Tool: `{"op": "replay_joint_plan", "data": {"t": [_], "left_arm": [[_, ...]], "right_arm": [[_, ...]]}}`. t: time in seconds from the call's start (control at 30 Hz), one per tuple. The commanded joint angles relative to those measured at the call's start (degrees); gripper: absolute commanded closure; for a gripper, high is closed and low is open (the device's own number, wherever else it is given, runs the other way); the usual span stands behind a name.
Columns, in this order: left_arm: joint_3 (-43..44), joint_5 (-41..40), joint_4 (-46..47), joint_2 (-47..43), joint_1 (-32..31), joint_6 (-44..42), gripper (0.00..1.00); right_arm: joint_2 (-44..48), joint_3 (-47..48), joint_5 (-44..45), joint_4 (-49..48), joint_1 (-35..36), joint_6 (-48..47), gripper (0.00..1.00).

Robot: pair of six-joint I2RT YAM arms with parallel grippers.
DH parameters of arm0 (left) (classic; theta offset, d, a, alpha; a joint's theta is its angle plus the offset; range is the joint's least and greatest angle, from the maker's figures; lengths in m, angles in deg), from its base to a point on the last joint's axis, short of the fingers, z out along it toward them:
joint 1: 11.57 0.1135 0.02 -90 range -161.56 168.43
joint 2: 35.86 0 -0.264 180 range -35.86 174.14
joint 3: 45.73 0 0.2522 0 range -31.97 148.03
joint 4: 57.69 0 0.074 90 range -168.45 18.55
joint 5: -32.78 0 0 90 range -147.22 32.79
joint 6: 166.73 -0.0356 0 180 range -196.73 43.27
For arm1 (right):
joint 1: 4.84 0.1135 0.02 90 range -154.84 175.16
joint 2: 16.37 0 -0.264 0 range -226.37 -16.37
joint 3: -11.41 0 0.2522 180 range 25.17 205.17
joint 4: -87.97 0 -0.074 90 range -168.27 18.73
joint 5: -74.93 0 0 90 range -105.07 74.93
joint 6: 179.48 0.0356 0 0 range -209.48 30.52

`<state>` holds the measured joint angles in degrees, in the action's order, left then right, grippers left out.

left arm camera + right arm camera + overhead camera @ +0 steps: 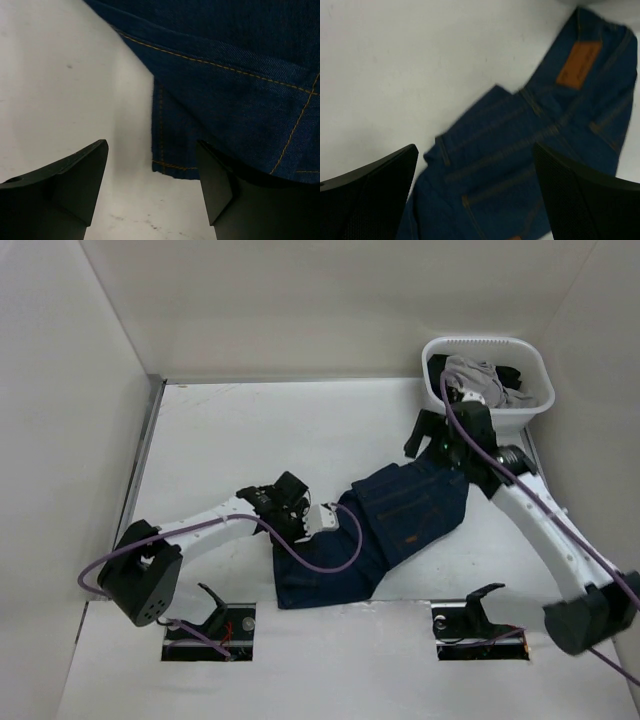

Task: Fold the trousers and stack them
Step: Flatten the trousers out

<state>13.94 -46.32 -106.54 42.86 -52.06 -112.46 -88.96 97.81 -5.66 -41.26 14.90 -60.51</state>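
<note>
The jeans' edge [160,158] beside the stitched hem corner is next for my left gripper, so I will lower it toward the jeans [225,75], onto that edge.
The dark navy jeans [400,520] lie folded on the white table, waistband towards the basket. My left gripper [335,517] is open at the jeans' left edge. In the left wrist view the jeans [225,75] fill the upper right, and a hem corner with orange stitching [172,162] lies between the open fingers [80,175], low over the table. My right gripper [424,436] is open above the waistband end. In the right wrist view the jeans [520,150] with their tan patch [577,65] lie below the open, empty gripper [475,150].
A white laundry basket [487,345] stands at the back right, holding a light grey garment [478,378] and a black garment [512,376]. White walls enclose the table on three sides. Two black mounts [210,615] [480,615] sit at the near edge.
</note>
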Motion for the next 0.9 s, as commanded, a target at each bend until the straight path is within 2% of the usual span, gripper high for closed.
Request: {"op": "replay_joint_plan", "data": {"t": [0.0, 0.13, 0.23, 0.27, 0.33, 0.47, 0.53, 0.67, 0.7, 0.77, 0.87], "left_arm": [[-2.4, -1.76, 2.12, -0.5, -2.08, -0.05, 0.31], [-5.56, -2.2, 5.82, 1.43, -6.39, 0.57, 0.3], [-6.71, -1.67, 7.66, 5.12, -8.77, 1.53, 0.35], [-6.8, -1.41, 8.54, 6.17, -8.77, 1.88, 0.4], [-6.54, -0.79, 9.51, 7.93, -7.81, 3.11, 0.55], [-5.57, -1.05, 9.69, 7.86, -3.34, 4.96, 0.83], [-4.43, -0.88, 8.73, 6.28, 0.61, 4.88, 0.9], [-1.36, -0.17, 5.83, 3.29, 6.25, 5.14, 0.96], [-0.91, -0.17, 5.39, 2.59, 7.04, 5.14, 0.97], [-0.12, -0.7, 4.68, 0.83, 9.15, 5.23, 0.98], [1.63, -1.49, 3.28, -1.98, 15.46, 3.57, 1.0]], "right_arm": [[15.18, -6.07, 9.48, 2.62, 5.68, 4.84, 0.0], [21.61, -21.54, 11.94, 3.16, 13.23, 17.49, 0.0], [18.83, -27.54, 12.21, -3.59, 20.26, 22.0, 0.0], [16.55, -27.81, 13.08, -6.14, 22.46, 21.92, 0.0], [10.14, -26.33, 15.1, -8.88, 25.54, 20.17, 0.0], [-3.14, -22.11, 16.17, -10.2, 27.05, 16.65, 0.0], [-9.02, -20.62, 16.69, -11.69, 27.75, 14.9, 0.0], [-17.74, -16.31, 23.0, -11.09, 28.81, 13.21, 0.0], [-18.8, -15.52, 25.11, -10.22, 28.81, 13.56, 0.13], [-18.81, -14.9, 29.42, -9.24, 28.81, 14.79, 0.46], [-14.43, -15.07, 32.16, -9.85, 28.72, 14.71, 0.88]]}}
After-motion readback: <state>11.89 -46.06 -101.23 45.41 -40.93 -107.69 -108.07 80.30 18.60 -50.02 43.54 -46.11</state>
